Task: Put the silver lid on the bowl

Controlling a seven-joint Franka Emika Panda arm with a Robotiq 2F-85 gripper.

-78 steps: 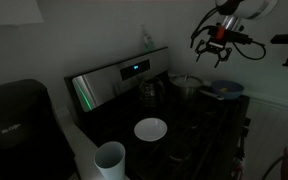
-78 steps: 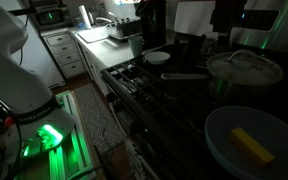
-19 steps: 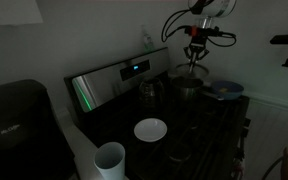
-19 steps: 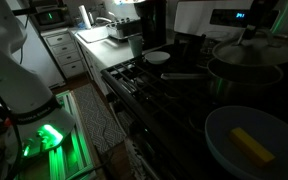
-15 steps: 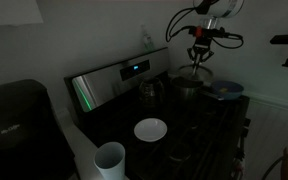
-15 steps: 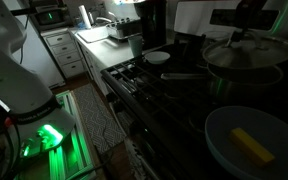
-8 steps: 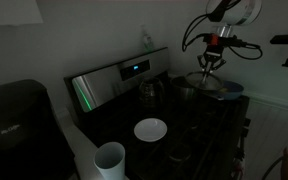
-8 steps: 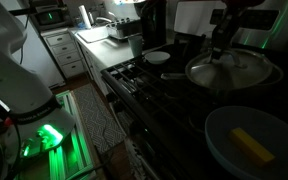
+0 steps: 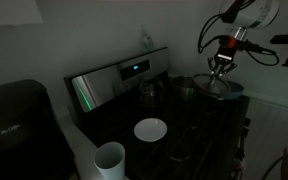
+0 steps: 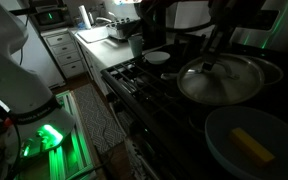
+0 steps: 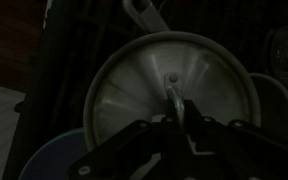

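Note:
The gripper moves down and to the left in the wrist view next, lowers the lid onto the open bluish-grey bowl there, and releases.
The silver lid point(image 10: 222, 82) hangs in the air over the stove, tilted a little. My gripper point(image 10: 210, 64) is shut on its small centre knob. In the wrist view the silver lid point(image 11: 134, 80) fills the middle, and the gripper point(image 11: 177, 106) clamps the knob from above. The bluish-grey bowl point(image 10: 224, 150) sits at the near right with a yellow piece point(image 10: 249, 143) inside. In an exterior view the gripper point(image 9: 221, 64) holds the lid point(image 9: 215, 86) at the near edge of the bowl point(image 9: 234, 90). From the wrist, the bowl point(image 11: 56, 160) shows only at the lower left.
The steel pot point(image 9: 184, 88) stands uncovered on the back burner, next to the bowl. A white bowl point(image 9: 150, 129) and a white cup point(image 9: 109, 158) sit nearer the stove's front. A dark coffee machine point(image 9: 14, 115) stands on the counter. The room is dim.
The lid has come up off the steel pot and travelled sideways toward the bluish-grey bowl, with the gripper now shut on its knob.

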